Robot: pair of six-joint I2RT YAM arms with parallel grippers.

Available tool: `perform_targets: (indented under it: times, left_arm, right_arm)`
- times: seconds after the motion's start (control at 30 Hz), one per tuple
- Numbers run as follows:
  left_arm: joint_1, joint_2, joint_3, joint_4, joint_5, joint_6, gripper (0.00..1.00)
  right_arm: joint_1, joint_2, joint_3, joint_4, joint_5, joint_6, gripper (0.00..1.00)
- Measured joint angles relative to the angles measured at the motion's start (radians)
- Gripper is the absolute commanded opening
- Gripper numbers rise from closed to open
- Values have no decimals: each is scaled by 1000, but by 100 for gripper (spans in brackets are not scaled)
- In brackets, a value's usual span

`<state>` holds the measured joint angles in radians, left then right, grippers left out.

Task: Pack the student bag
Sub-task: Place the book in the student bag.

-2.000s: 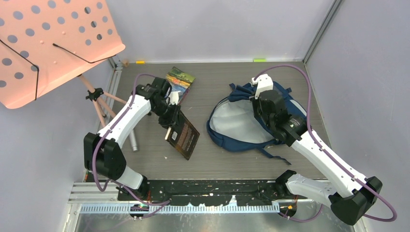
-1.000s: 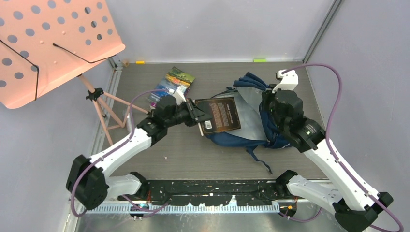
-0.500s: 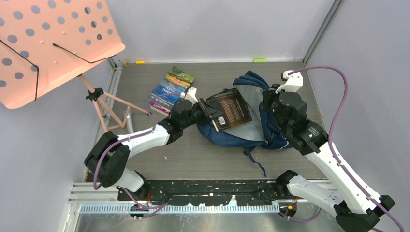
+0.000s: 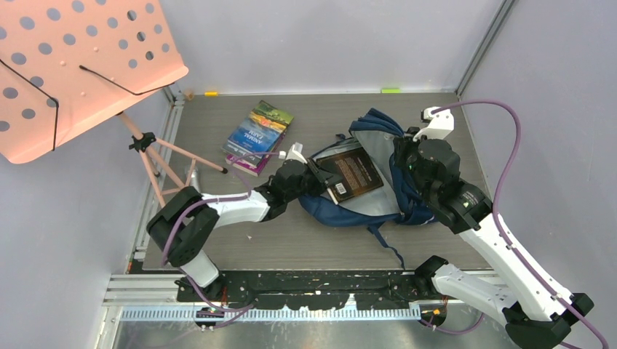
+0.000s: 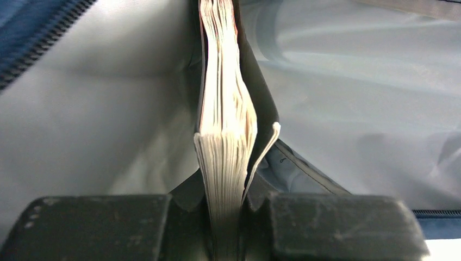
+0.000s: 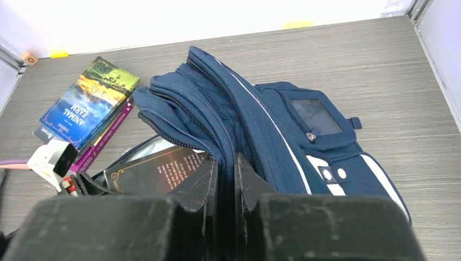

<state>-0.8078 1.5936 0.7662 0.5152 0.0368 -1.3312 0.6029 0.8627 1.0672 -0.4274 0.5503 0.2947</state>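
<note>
My left gripper pushes the partly inserted book to the right in the top view next, to the lining by the bag's raised flap [image 4: 387, 190], and releases it.
The student bag [image 4: 342, 211], navy with white trim [image 6: 304, 136], lies open in the middle of the table, its pale grey lining [image 5: 353, 81] showing. My right gripper [image 4: 404, 169] is shut on the bag's bunched upper flap [image 6: 224, 163] and holds it raised. My left gripper [image 4: 320, 179] is shut on the edge of a black book [image 4: 354, 171], which lies partly inside the bag's mouth. In the left wrist view the book's pages [image 5: 225, 136] stand between the jaws, with lining on both sides. The right wrist view shows the book's back cover [image 6: 157, 171] below the flap.
A stack of books [image 4: 256, 137] lies left of the bag, a blue one on top [image 6: 87, 103]. A pink perforated music stand [image 4: 73, 65] overhangs the far left corner, its tripod legs [image 4: 171, 156] at the table's left edge. Walls close the back and right.
My left arm has stretched right and carried the black book from over the table left of the bag into the opening. The right gripper has lifted the flap higher.
</note>
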Motion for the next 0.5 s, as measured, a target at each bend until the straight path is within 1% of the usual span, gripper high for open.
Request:
perform_targets:
  times: [0.27,0.3,0.37,0.5]
  left_arm:
    - [-54,137,108,45,-58,-17,0]
    - [-63,155,124,51,-64,-16,2]
    - [-81,200,168,57,-72,-14,9]
    - [-105,261,224,58,-69,9,35]
  right_arm:
    - [0,2,-2,2,2,-1,0]
    - [0,2,-3,2,4,-2,0]
    - [-1,3,-6,0,12,-4,0]
    - [-3,8,-13,0,34,-11,1]
